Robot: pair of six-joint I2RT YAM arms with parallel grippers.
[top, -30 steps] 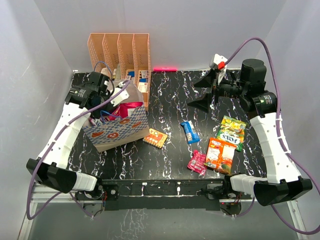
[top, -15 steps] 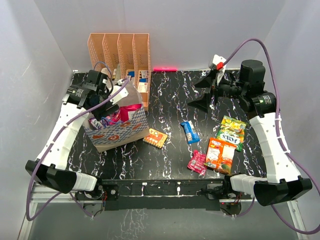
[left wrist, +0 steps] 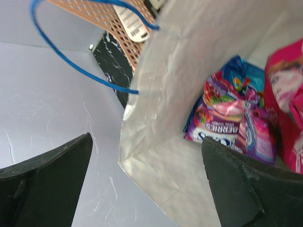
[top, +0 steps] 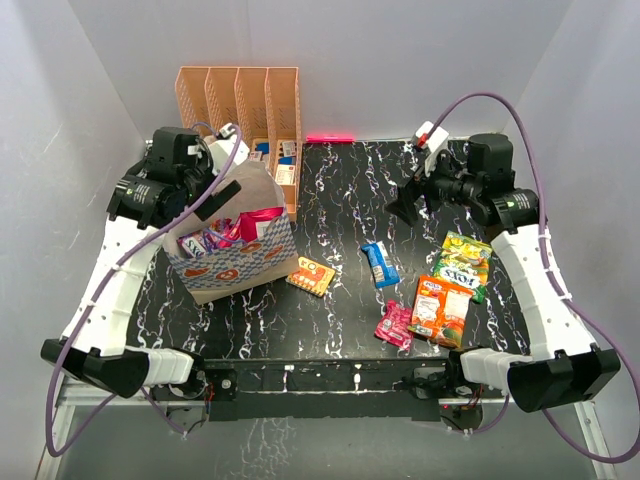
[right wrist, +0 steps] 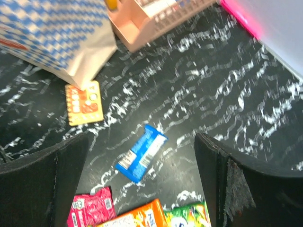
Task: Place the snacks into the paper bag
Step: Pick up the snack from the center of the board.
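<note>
Next, my right gripper should move down and back onto the far end of the orange packet (top: pixel 435 285) (right wrist: pixel 154 209), which lies uncovered by other packets.
The paper bag (top: pixel 240 255) stands upright at the table's left, with magenta and purple snacks (top: pixel 232 228) inside. In the left wrist view I look into the paper bag (left wrist: pixel 189 85) at a purple berries packet (left wrist: pixel 222 123) and a magenta packet (left wrist: pixel 284 90). My left gripper (top: pixel 222 178) (left wrist: pixel 146 142) hangs open and empty over the bag's rear left rim. My right gripper (top: pixel 408 192) (right wrist: pixel 141 139) is open and empty, above a blue packet (top: pixel 379 264) (right wrist: pixel 142 152). A small orange packet (top: pixel 311 275), a pink packet (top: pixel 395 325), an orange packet (top: pixel 441 309) and a green-yellow packet (top: pixel 463 262) lie on the table.
A peach perforated file rack (top: pixel 240 100) stands right behind the bag. A pink strip (top: pixel 330 137) lies at the table's back edge. The bag's blue handle (left wrist: pixel 71 66) loops up beside my left fingers. White walls enclose the black marbled table (top: pixel 330 200).
My left gripper has opened and drawn up and back from the bag's mouth, and the packets stay inside. My right arm has shifted slightly left and tilted downward.
</note>
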